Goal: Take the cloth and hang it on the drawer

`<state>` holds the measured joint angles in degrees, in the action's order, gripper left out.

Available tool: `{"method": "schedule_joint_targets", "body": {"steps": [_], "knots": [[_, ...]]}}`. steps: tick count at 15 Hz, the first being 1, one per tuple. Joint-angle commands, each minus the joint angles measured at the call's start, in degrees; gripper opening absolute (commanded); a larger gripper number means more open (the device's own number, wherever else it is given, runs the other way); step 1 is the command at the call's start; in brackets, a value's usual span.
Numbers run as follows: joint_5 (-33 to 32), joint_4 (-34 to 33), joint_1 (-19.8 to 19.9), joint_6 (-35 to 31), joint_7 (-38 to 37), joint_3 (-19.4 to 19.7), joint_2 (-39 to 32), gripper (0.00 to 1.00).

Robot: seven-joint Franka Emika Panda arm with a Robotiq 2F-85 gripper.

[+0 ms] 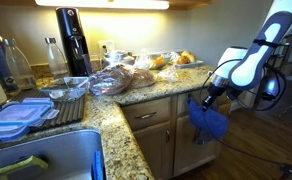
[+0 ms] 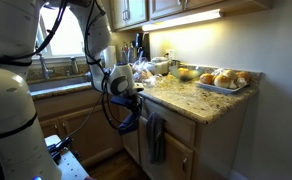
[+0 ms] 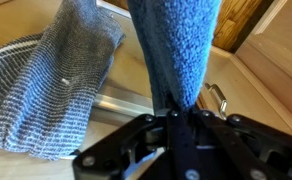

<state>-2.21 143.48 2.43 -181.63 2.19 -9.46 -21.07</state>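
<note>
The gripper needs to go down to the drawer's edge beside the grey towel and let go of the bright blue cloth [image 1: 209, 122] there.
My gripper [image 1: 208, 95] is shut on the bright blue cloth [image 1: 209, 122], which hangs down from the jaws in front of the oak cabinets below the counter's corner. In an exterior view the gripper [image 2: 126, 96] holds the cloth [image 2: 130, 120] just left of a grey towel [image 2: 156, 138] that hangs over the drawer front [image 2: 182, 130]. In the wrist view the cloth [image 3: 176, 50] rises from the closed jaws [image 3: 176, 122], with the grey towel [image 3: 56, 90] to its left and the drawer's pull [image 3: 218, 98] to its right. The drawer front [image 1: 149, 115] sits under the granite counter.
The granite counter [image 1: 116, 125] carries a black soda maker [image 1: 74, 40], bagged bread [image 1: 121, 78], fruit [image 1: 176, 60], plastic lids [image 1: 16, 115] and a sink [image 1: 46, 155]. A tray of rolls [image 2: 221, 80] sits near the counter edge. Cabinet doors [image 1: 161, 145] stand below the drawer.
</note>
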Motion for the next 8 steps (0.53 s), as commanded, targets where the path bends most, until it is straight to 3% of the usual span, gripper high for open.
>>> {"method": "schedule_joint_targets", "body": {"steps": [1,8], "knots": [[1.01,3.71,3.75,-2.42,0.76,-3.33,2.59,0.06],[1.66,4.74,13.28,-5.54,0.24,-13.0,0.74,0.07]]}}
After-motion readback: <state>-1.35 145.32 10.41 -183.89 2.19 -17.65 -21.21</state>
